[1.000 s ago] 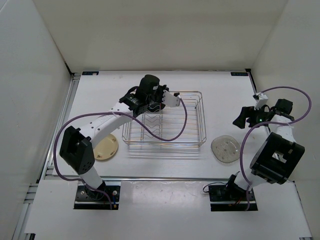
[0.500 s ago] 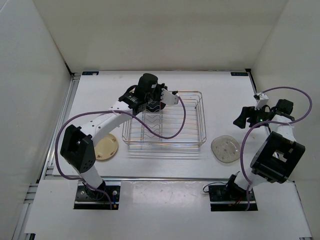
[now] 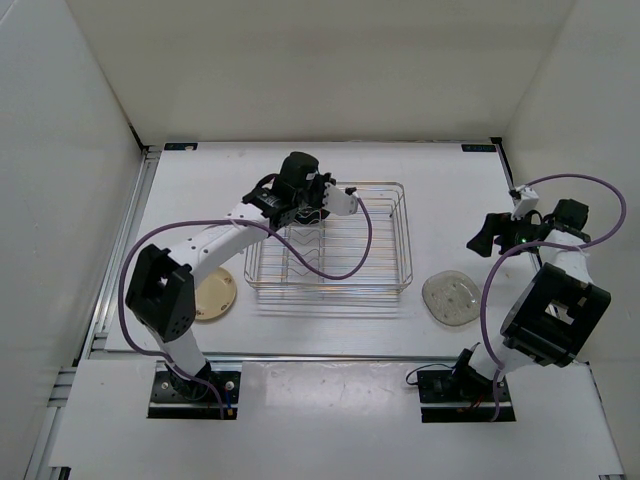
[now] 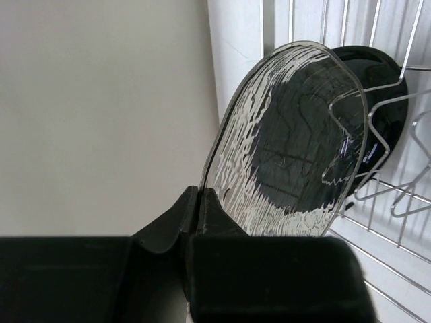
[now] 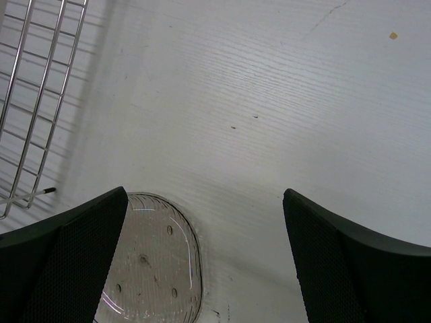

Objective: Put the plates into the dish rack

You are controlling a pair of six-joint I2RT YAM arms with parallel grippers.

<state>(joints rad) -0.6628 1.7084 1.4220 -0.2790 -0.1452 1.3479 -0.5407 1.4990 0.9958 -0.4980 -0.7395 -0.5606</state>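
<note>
The robot's left gripper will next lower the translucent plate on edge among the rack's divider wires by the standing black plate and let go of the translucent plate's rim, since the wires are below.
My left gripper (image 3: 322,205) is shut on the rim of a translucent greyish plate (image 4: 289,134) and holds it on edge over the back left part of the silver wire dish rack (image 3: 385,285). In the left wrist view the jaws (image 4: 199,202) pinch the plate's lower edge. The glossy black plate (image 4: 380,101) stands just behind it among the divider prongs (image 4: 377,145). The cream-yellow plate (image 3: 212,293) lies flat on the table left of the rack. A second translucent plate (image 3: 450,298) lies flat right of the rack, also in the right wrist view (image 5: 151,269). My right gripper (image 3: 482,240) is open and empty above the table (image 5: 205,195).
White walls enclose the table on the left, back and right. The rack's right corner (image 5: 27,101) shows at the left of the right wrist view. Purple cables loop from both arms, the left one (image 3: 340,270) hanging over the rack.
The left gripper with the translucent plate has shifted slightly over the rack's back left part. The right arm has not moved.
</note>
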